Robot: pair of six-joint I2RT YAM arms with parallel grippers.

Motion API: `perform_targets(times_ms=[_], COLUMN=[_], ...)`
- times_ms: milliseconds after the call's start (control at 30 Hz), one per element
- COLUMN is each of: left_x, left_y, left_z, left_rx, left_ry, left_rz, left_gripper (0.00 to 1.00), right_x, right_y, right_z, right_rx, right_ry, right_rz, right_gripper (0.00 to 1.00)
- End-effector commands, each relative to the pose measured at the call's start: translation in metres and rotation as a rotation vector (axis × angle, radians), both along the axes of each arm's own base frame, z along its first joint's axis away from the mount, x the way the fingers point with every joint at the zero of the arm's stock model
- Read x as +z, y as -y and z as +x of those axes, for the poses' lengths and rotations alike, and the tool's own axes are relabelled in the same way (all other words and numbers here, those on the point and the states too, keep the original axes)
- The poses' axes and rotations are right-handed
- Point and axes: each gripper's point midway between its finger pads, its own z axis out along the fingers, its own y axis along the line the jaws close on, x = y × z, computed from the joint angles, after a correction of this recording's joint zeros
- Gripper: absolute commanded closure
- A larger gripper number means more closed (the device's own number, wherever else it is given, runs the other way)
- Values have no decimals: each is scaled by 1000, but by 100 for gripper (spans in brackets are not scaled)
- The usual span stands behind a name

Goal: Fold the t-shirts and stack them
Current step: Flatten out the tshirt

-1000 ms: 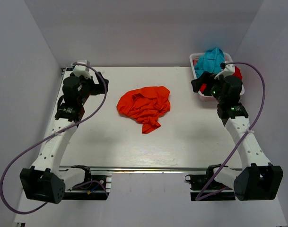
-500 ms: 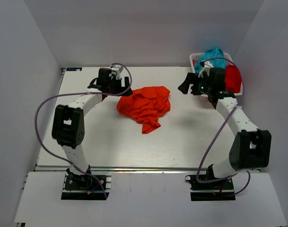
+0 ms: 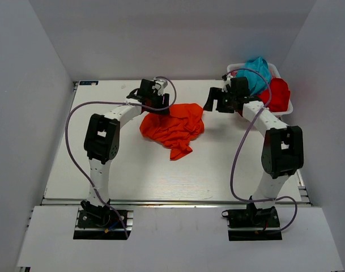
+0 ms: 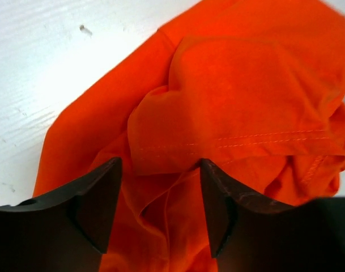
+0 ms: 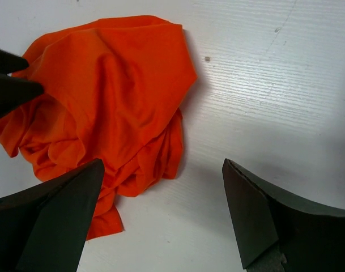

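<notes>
I should next move my right gripper outward and to the left in the top view and lower it onto the orange-red t-shirt's jutting corner (image 3: 201,110) (image 5: 188,72), since the corner is there.
The bright orange-red t-shirt (image 3: 173,128) lies crumpled on the white table, mid-back. My left gripper (image 3: 160,107) hovers over its far left edge, jaws open with rumpled orange cloth (image 4: 229,113) beneath and between them. My right gripper (image 3: 209,103) is open over bare table just right of the shirt, which fills the left of the right wrist view (image 5: 104,102). The teal-blue t-shirt (image 3: 256,72) and the deeper red t-shirt (image 3: 279,93) are heaped in the white basket (image 3: 231,69) at the back right.
White walls close in the table on the left, back and right. The basket stands in the back right corner behind my right arm. Bare white tabletop (image 3: 161,175) lies in front of the shirt, towards the arm bases.
Both arms have swung out from the table's sides and reached inward: the left gripper from the far left onto the shirt's edge, the right gripper from the basket leftwards. The shirts have not moved.
</notes>
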Motion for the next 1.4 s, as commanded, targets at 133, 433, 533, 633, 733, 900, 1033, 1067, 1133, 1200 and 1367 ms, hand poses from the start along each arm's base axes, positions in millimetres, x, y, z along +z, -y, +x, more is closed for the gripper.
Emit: perform_targets(times_ms=[133,433,533,633,733,900,1033,1067,1133,1200,1367], left_x=[0,36,63,79,85,91,97,101,104,110,157], left_y=[-5,-1,-2,-5,-8,-12,-12,-12,-13,-12,-23], left_z=[-8,-17,-23,-31,-34,-40,-40,-41,-42,-40,-28], left_rx=[-13,-50,-57,-51,-44,-37,-37,-37,-42,-42,7], left_ry=[-12,112,175,206,218,223,235,243,258,269,365], left_rz=[38,-33,-62,-81,-79,-75,-80,-83,-81,-85,-45], left_gripper=[62,100,100,100,100,100,100,100,100,100,100], right_x=[5,-19,-39,-47,-51,-57,-60,-61,-60,-51,29], right_y=[-5,-21,-19,-22,-35,-62,-79,-82,-89,-98,-91], right_z=[29,52,66,73,75,75,73,68,69,63,72], right_rx=[-46,-67,-128,-157,-130,-68,-25,-1,28,79,118], right_ry=[2,-41,-82,-105,-115,-127,-143,-163,-152,-146,52], right_rz=[5,-14,-60,-69,-14,72,132,158,188,230,184], right_gripper=[10,12,15,19,20,27,42,50,92,100,100])
